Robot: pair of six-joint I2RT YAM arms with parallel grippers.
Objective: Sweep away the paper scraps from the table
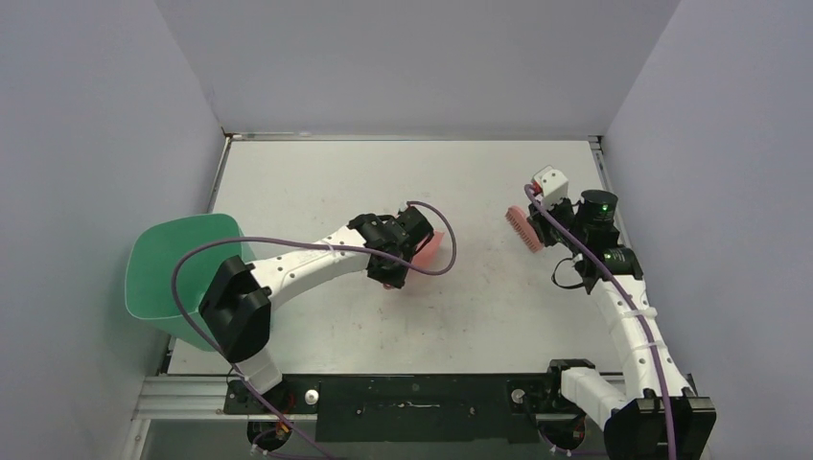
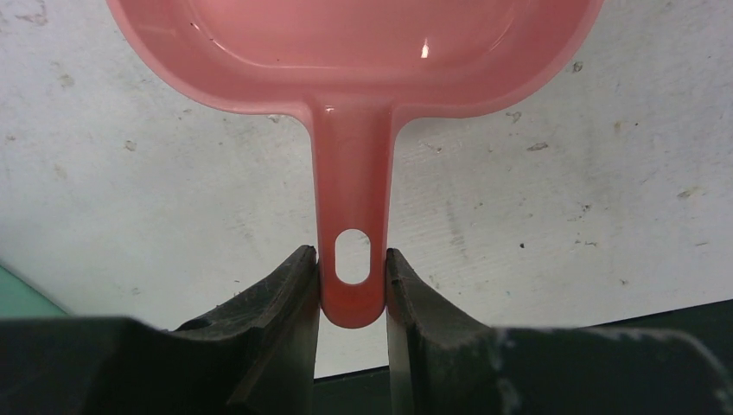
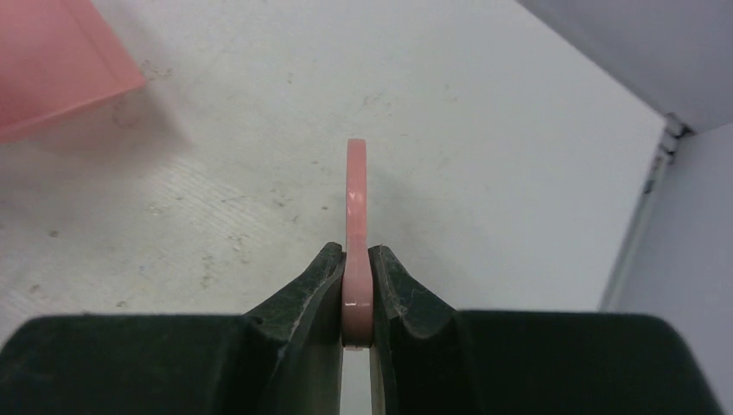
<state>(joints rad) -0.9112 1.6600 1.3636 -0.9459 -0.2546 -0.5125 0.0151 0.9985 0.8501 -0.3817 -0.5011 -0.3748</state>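
Observation:
The bare tabletop is below and outward, so my left gripper will next move down, outward and to the right in the top view to let go of the dustpan's handle.
No paper scraps show in any view. The white table fills the middle of the top view. My left gripper is shut on the handle of the pink dustpan; in the left wrist view the gripper clamps the handle near its hanging hole, and the pan looks empty. My right gripper is shut on the handle of the pink hand brush, held at the right side of the table. In the right wrist view the gripper clamps the thin pink handle edge-on; the dustpan's corner shows at top left.
A mint-green plastic bin stands at the table's left edge, beside the left arm. Grey walls close in the table on the left, back and right. The table's metal rim runs along the back. A black rail carries the arm bases.

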